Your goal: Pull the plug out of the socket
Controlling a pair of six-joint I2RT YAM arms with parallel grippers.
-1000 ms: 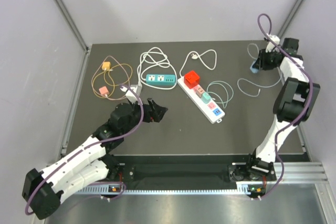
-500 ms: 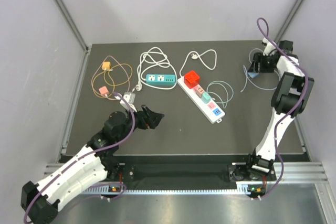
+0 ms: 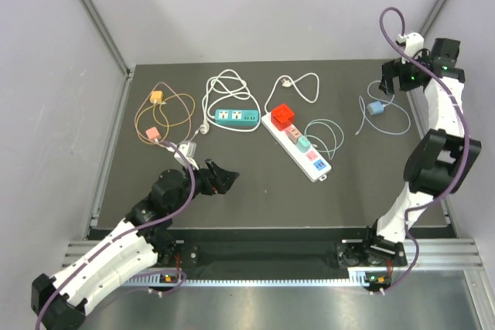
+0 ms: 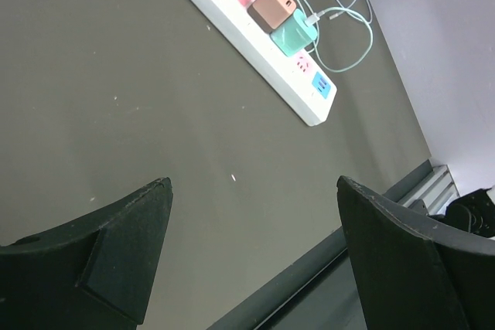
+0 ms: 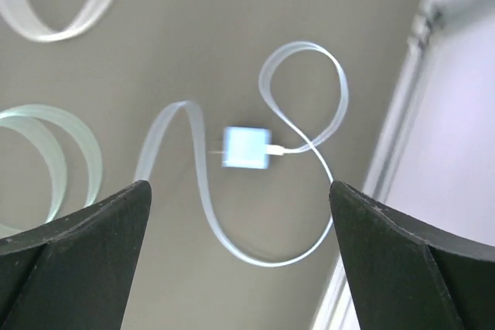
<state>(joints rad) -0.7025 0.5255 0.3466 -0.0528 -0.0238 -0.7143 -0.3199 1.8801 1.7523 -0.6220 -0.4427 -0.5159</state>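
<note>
My right gripper is to swing back and across to the white power strip next, then go down onto the teal plug (image 4: 295, 34), since the light blue plug is already lying loose.
A white power strip (image 3: 300, 147) (image 4: 267, 63) lies mid-table with a red plug (image 3: 282, 116), a brownish-pink plug (image 4: 272, 7) and a teal plug (image 4: 295, 34) seated in it. A light blue plug (image 3: 376, 107) (image 5: 247, 148) lies loose on the dark mat at the back right, prongs bare, its pale cable looped around it. My right gripper (image 3: 387, 84) (image 5: 238, 185) hangs open above it, touching nothing. My left gripper (image 3: 224, 178) (image 4: 251, 185) is open and empty over bare mat, near the front edge and short of the strip.
A small teal power strip (image 3: 237, 117) with a coiled white cable sits at the back centre. Orange and pink cables (image 3: 158, 117) lie at the back left, and another white cable (image 3: 298, 86) behind the strip. The mat's right edge (image 5: 398, 125) and wall run close to the blue plug.
My right gripper has opened and let go of the blue plug, which now lies on the mat, and the arm has risen. My left arm has drawn back toward the near edge.
</note>
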